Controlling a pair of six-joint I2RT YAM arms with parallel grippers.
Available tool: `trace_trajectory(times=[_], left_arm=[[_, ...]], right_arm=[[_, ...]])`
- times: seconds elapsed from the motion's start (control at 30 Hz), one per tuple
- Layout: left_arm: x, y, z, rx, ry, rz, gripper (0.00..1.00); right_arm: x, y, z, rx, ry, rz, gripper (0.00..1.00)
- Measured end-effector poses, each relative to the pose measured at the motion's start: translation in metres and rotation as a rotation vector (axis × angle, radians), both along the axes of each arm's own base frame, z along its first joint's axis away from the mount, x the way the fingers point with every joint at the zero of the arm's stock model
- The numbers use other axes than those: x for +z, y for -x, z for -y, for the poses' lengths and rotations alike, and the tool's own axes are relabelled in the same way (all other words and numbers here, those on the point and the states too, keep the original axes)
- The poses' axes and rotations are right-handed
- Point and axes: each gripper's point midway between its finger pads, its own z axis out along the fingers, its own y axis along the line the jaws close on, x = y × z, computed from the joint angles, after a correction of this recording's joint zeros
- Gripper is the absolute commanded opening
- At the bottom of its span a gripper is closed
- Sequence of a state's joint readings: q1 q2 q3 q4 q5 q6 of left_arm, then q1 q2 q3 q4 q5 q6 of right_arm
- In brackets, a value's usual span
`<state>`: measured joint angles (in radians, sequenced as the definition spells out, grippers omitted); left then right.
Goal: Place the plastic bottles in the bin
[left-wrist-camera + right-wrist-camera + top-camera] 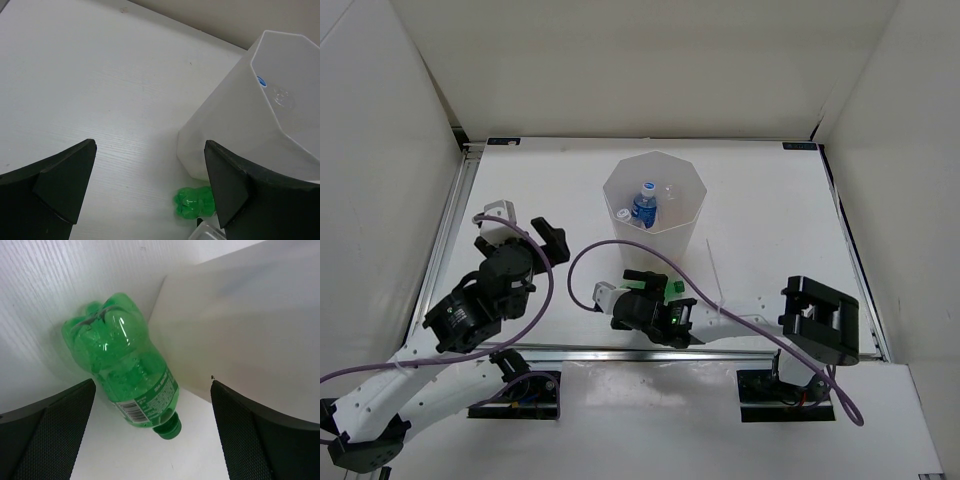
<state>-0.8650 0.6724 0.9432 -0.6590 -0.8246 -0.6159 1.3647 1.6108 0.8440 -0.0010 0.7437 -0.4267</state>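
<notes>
My right gripper goes down around the green bottle's middle (131,371) next, then closes its fingers, since the bottle still lies below them beside the side of the bin.
The white faceted bin (675,228) stands mid-table. Inside it are a blue-labelled clear bottle (643,205) and two more clear bottles, showing only by their tops. The green bottle (672,289) lies on its side on the table at the bin's near base. My right gripper (655,281) is open just above it; in the right wrist view the bottle (122,365) lies between the spread fingers (50,430), untouched, next to the bin wall (240,325). My left gripper (523,226) is open and empty, left of the bin. Its view shows the bin (235,125) and the green bottle (192,202). The orange bottle is out of view.
White enclosure walls surround the table on three sides. A metal rail (448,225) runs along the left edge. Purple cables (582,262) loop off both arms near the bin's front. The right arm's black elbow block (820,320) sits at the near right.
</notes>
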Motion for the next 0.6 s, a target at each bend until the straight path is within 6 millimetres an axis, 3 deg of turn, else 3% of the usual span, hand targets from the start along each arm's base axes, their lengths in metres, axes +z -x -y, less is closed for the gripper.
trace_trajectory(times=[0.33,0.6], left_arm=[[-0.008,0.004,-0.005,0.01,-0.021,-0.027,1.0],[-0.007,0.008,-0.012,0.022,-0.015,-0.024,1.0]], right_arm=[[-0.001,-0.005,-0.013,0.032,-0.052,-0.136,0.98],[-0.033,-0.003,-0.007,0.022,-0.011,-0.242,0.96]])
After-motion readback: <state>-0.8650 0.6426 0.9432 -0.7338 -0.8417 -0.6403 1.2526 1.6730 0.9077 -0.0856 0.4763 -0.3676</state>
